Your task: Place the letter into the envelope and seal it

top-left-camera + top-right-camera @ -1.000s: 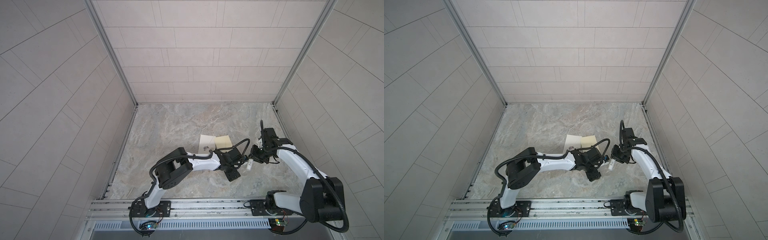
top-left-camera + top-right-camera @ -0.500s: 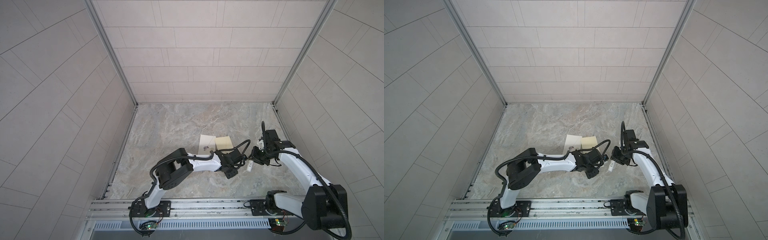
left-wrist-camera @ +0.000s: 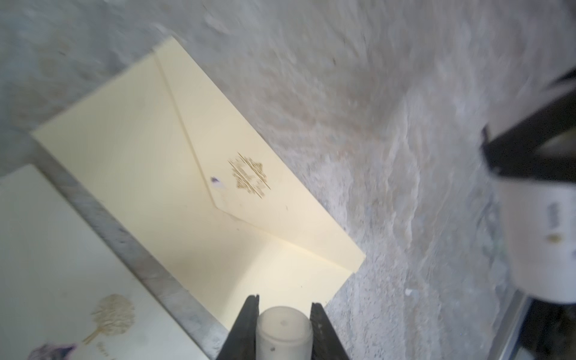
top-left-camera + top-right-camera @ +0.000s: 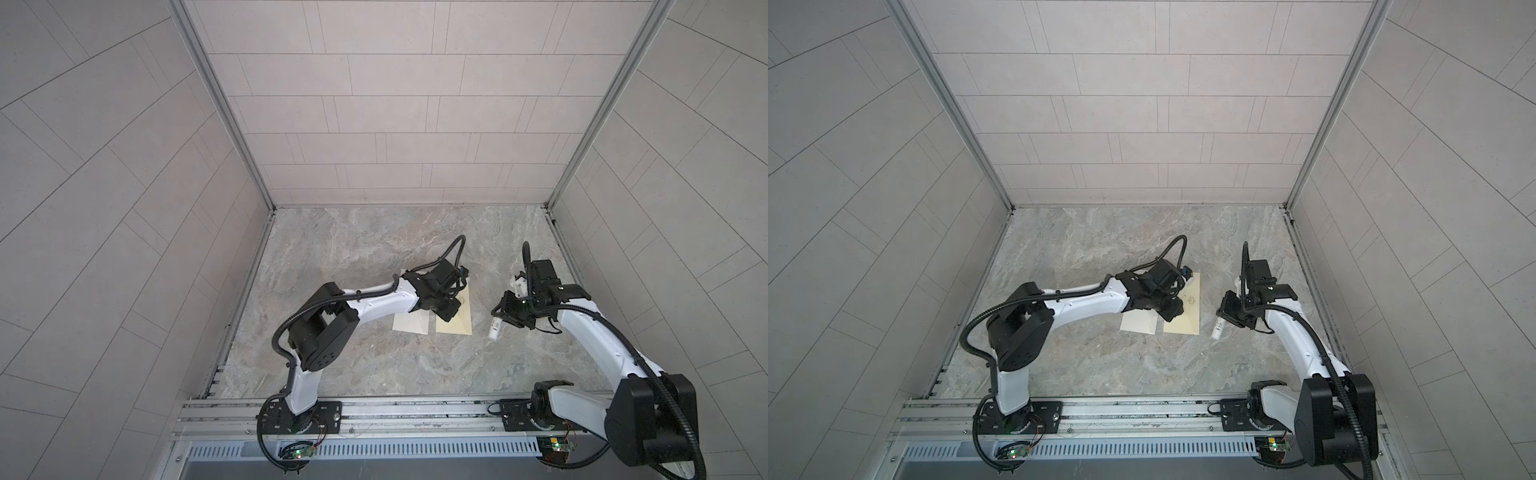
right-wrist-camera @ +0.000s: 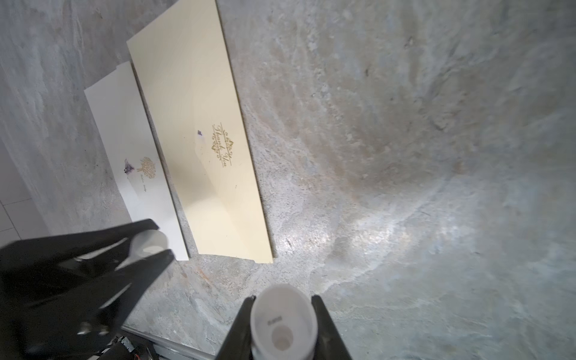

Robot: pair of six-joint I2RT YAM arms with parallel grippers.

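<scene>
My left gripper moves off the envelope (image 3: 174, 187) next and down beside the letter's purple flower (image 3: 54, 351) to release the white cap, since the glue stick is already uncapped.
The cream envelope (image 4: 455, 322) (image 4: 1187, 318) (image 3: 174, 187) (image 5: 202, 134) lies flat mid-table, its gold-printed flap folded down. The letter (image 4: 411, 325) (image 4: 1139, 323) (image 3: 46, 265) (image 5: 131, 149), a white card with a gold tree, lies beside it on the left, outside it. My left gripper (image 4: 446, 309) (image 4: 1173, 311) (image 3: 284, 311) (image 5: 149, 246) hovers over the envelope, shut on a small white cap (image 3: 284, 327) (image 5: 149, 241). My right gripper (image 4: 500, 322) (image 4: 1223, 318) (image 5: 282, 308) hangs right of the envelope, shut on a white glue stick tube (image 4: 495, 331) (image 4: 1217, 329) (image 3: 542, 237) (image 5: 282, 324).
Grey tiled walls (image 4: 374, 124) close in the marbled table (image 4: 374, 365) on three sides. A metal rail (image 4: 395, 415) carrying both arm bases runs along the front edge.
My left gripper closed on the cap at the tube's end and drew back over the envelope with it. The right gripper has kept its hold on the tube and barely moved.
</scene>
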